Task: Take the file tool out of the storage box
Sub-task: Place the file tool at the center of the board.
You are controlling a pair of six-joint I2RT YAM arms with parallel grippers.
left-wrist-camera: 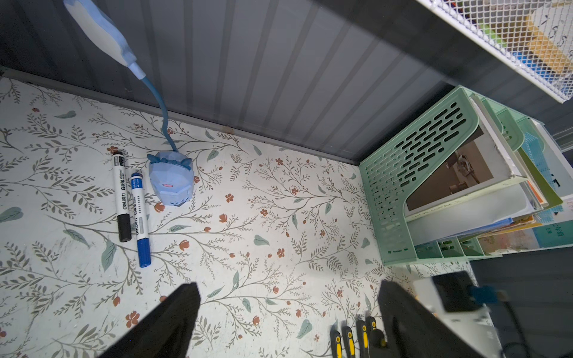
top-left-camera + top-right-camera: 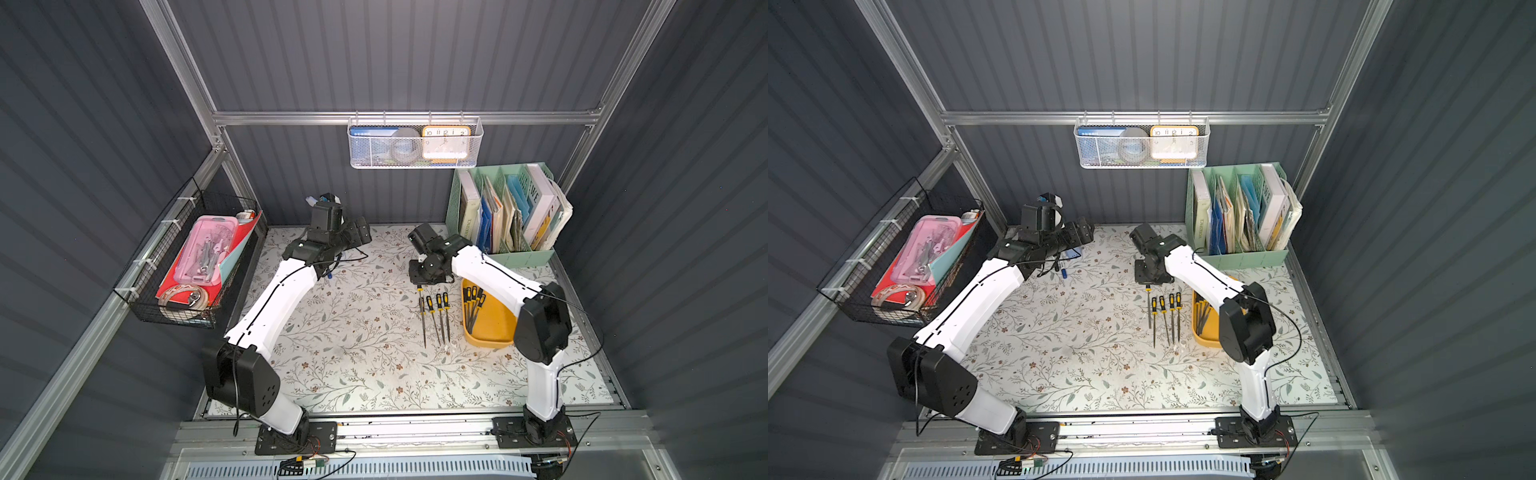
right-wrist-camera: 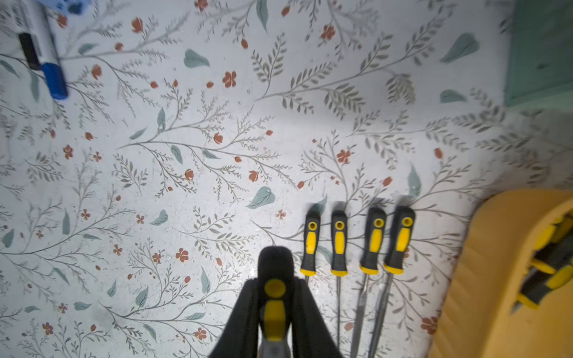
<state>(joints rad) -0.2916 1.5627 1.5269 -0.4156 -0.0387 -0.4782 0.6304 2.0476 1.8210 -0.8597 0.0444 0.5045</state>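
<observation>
My right gripper is holding the file tool above the bare strip of mat (image 3: 287,229) beside the row. Next, it needs to lower the file tool onto that strip and release the handle.
The storage box (image 2: 494,328) is a shallow mustard-yellow tray at the right of the floral mat, partly under my right arm; its wall (image 3: 490,263) shows in the right wrist view. Several black-and-yellow file tools (image 3: 545,269) lie inside it. Several more files (image 3: 353,245) lie side by side on the mat just left of the box, seen in a top view as a row (image 2: 438,307). My right gripper (image 3: 275,283) is shut on the handle of another file tool (image 3: 274,307), just left of that row. My left gripper (image 1: 288,297) stands open and empty over the back of the mat.
A mint-green book organizer (image 2: 503,216) stands at the back right, behind the box. Two markers (image 1: 124,198) and a small blue lamp (image 1: 172,179) sit at the back left. A white mesh basket (image 2: 415,143) hangs on the rear wall, a black wire basket (image 2: 187,262) on the left wall.
</observation>
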